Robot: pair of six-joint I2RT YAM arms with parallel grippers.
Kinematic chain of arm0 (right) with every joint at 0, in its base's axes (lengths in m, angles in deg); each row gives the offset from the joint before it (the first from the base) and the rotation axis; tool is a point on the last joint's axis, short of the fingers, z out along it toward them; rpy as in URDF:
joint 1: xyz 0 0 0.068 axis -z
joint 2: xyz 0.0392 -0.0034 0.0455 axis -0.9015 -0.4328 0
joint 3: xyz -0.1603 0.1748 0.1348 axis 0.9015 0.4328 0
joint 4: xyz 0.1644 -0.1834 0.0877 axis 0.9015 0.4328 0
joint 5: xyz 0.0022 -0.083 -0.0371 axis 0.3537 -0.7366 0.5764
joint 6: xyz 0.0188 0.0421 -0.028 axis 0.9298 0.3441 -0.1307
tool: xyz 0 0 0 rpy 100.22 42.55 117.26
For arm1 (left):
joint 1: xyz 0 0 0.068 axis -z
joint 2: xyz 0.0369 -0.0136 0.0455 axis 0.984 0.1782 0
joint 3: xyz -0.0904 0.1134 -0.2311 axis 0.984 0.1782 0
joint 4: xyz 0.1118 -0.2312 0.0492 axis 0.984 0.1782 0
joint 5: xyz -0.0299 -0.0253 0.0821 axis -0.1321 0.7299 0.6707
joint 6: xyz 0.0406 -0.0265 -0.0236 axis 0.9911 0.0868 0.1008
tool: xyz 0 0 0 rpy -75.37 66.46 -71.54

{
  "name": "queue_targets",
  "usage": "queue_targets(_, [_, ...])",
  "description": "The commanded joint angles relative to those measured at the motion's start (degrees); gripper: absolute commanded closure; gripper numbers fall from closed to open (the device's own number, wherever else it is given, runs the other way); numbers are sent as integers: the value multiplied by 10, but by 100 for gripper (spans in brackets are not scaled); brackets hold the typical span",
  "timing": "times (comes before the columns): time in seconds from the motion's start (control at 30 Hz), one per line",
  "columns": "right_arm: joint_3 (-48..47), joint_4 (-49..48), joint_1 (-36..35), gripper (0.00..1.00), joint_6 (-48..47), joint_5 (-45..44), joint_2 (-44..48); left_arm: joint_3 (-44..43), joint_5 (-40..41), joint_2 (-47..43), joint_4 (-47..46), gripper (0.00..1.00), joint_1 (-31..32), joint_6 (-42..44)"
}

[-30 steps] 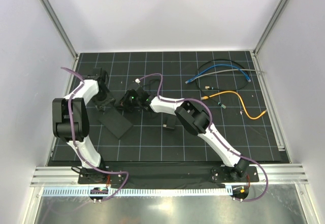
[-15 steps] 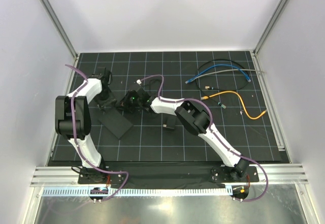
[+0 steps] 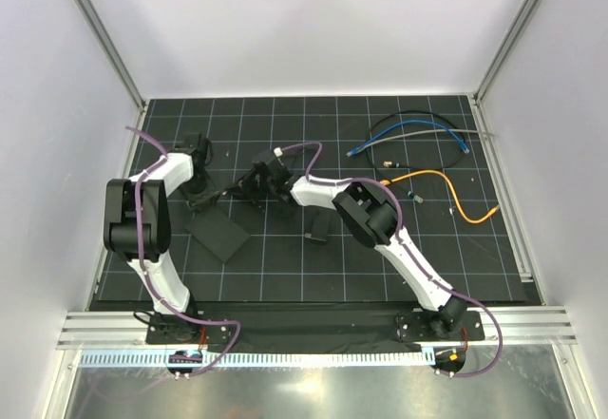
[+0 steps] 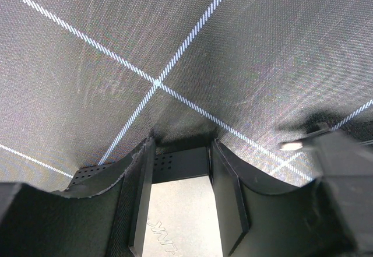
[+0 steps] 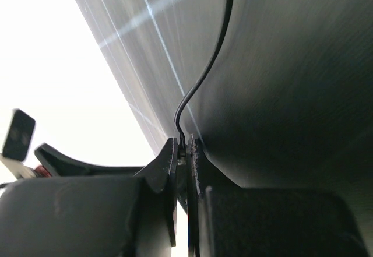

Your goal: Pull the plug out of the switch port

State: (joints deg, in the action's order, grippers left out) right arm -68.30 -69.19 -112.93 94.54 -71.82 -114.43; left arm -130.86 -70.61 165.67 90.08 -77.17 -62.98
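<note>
The plug in my right gripper is already free. Next I will move it to the right in the top view, to the small black block [image 3: 318, 226], and release it there.
The switch [image 3: 218, 233], a flat matte-black box, lies on the gridded mat at the left. My left gripper [image 3: 199, 191] is at its far end. In the left wrist view my left gripper [image 4: 182, 155] has its fingers [image 4: 227, 199] apart at the edge of the switch [image 4: 180, 210]. My right gripper [image 3: 258, 185] is just to the right of the switch. In the right wrist view my right gripper [image 5: 184, 147] is shut on a small plug [image 5: 183, 151], and the plug's thin black cable [image 5: 204, 76] runs away from it. The switch's sockets are hidden.
A small black block [image 3: 318, 228] lies by the right arm's forearm. Blue [image 3: 408, 132], black [image 3: 423, 115] and orange [image 3: 451, 191] cables lie at the back right of the mat. Metal frame rails and white walls stand around the mat [image 3: 285, 267].
My right gripper has moved right and slightly back, away from the switch, and its wrist has turned. My left gripper has stayed at the switch's far end.
</note>
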Motion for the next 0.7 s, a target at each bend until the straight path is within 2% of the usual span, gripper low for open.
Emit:
queue_targets(0.0, [-12, 67, 15, 99, -23, -23, -23, 12, 4, -11, 29, 52, 3, 14])
queue_targets(0.23, [48, 54, 15, 99, -133, 6, 46, -3, -47, -47, 18, 48, 3, 22])
queue_targets(0.5, [76, 184, 14, 99, -336, 15, 176, 10, -142, -158, -10, 45, 6, 25])
queue_targets(0.67, [139, 255, 10, 97, -427, 26, 246, 54, -174, -214, -31, 44, 9, 22])
